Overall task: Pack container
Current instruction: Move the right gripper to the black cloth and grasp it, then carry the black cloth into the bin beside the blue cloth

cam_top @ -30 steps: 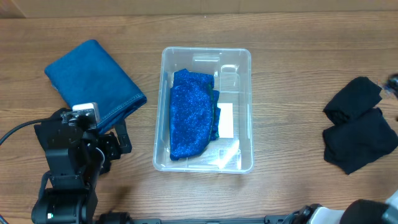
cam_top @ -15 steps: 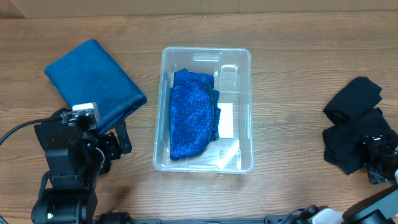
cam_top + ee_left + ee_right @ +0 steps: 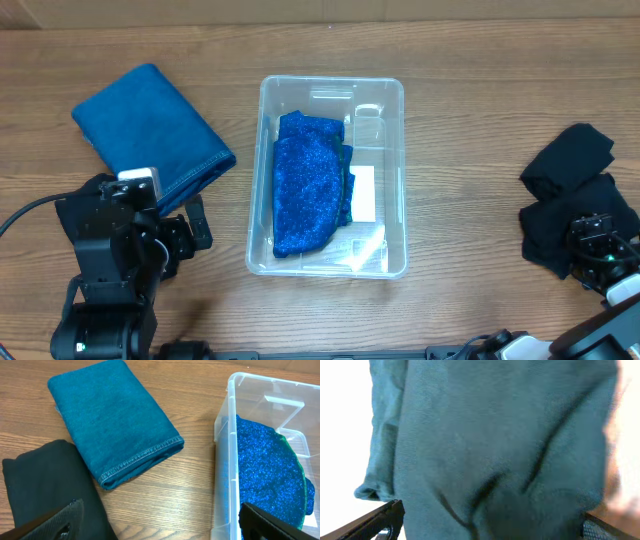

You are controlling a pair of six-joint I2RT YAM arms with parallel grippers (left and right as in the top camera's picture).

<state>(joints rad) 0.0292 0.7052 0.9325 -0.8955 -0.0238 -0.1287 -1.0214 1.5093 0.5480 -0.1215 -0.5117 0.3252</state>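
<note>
I will move my right gripper down onto the near edge of the nearer black cloth (image 3: 487,505) next, because the creased fabric is already between the spread fingers.
The clear container (image 3: 395,150) stands at the table's middle with a sparkly blue cloth (image 3: 305,195) in its left half and a white label (image 3: 364,193) on its bottom. My left gripper (image 3: 190,228) hangs open and empty between a folded teal cloth (image 3: 150,128) and the container. In the left wrist view the gripper (image 3: 160,527) has the container wall (image 3: 223,460) by its right finger and the teal cloth (image 3: 115,425) ahead. My right gripper (image 3: 594,242) is open right over the nearer of two black cloths (image 3: 580,185); this cloth (image 3: 490,445) fills the right wrist view between the spread fingers (image 3: 380,520).
A dark cloth (image 3: 45,485) lies under my left finger in the left wrist view; the arm hides it from overhead. The left arm's base (image 3: 100,290) stands at the front left. The right half of the container shows bare bottom (image 3: 372,130).
My right gripper came in from the far right edge and moved toward the front onto the nearer black cloth. The left arm and the container have not moved.
</note>
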